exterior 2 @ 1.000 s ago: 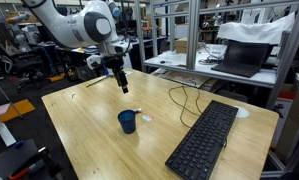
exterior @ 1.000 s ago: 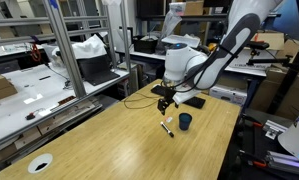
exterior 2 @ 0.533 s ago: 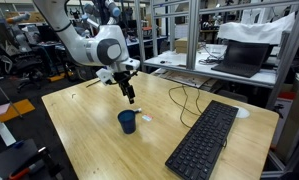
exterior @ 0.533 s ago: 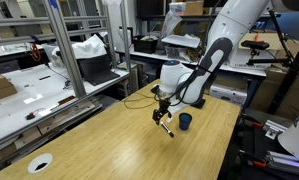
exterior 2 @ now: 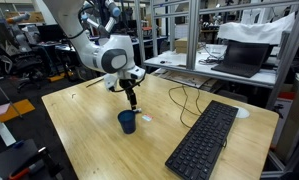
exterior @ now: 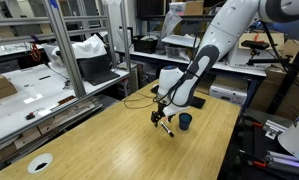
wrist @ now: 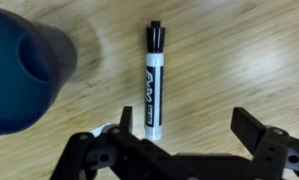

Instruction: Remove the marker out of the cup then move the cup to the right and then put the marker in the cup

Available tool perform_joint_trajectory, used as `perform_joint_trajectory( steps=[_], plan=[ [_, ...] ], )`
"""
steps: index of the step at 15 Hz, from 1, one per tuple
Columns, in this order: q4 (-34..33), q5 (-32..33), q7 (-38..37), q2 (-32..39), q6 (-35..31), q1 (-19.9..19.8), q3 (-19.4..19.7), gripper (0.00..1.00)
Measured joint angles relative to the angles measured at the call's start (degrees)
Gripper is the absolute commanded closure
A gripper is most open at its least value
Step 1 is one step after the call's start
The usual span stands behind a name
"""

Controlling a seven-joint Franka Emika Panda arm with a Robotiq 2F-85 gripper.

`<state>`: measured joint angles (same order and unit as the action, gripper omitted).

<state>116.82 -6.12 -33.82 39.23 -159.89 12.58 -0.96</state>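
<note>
I should next move my gripper down so the marker's white body (exterior: 166, 127) (wrist: 154, 103) is between its open fingers, and then close it.
The marker (wrist: 154, 85), white with a black cap, lies flat on the wooden table. In the wrist view it sits just inside my left finger (wrist: 123, 122). The dark blue cup (wrist: 24, 70) stands upright to its left and holds nothing. My gripper (wrist: 185, 125) is open and empty, low over the marker. In both exterior views the gripper (exterior: 161, 112) (exterior 2: 133, 100) hangs just above the table, with the cup (exterior: 185, 121) (exterior 2: 127, 122) and the marker (exterior: 168, 129) (exterior 2: 145, 119) beside it.
A black keyboard (exterior 2: 204, 140) lies on the table near the cup. A black cable (exterior 2: 179, 100) runs across the table behind it. A flat white disc (exterior: 39, 163) sits at a table corner. Shelving and desks surround the table.
My gripper has come down toward the table and moved closer to the marker and cup. Marker and cup have not moved.
</note>
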Motion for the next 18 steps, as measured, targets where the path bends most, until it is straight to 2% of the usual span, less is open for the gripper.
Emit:
perform_joint_trajectory(
  steps=[5,6,8,17,18],
  plan=[
    [-1.74,-1.62,0.0,2.65,1.64,0.0,0.13,0.0],
    [-2.14,-1.62,0.0,3.08,2.28,0.0,0.2,0.25],
    [-2.8,-1.62,0.0,3.72,3.41,0.01,0.48,0.34],
    [-4.82,-1.6,0.02,4.49,6.81,0.06,1.1,0.98],
    [-5.09,-1.6,0.02,4.68,7.01,0.09,1.13,1.0]
  ],
)
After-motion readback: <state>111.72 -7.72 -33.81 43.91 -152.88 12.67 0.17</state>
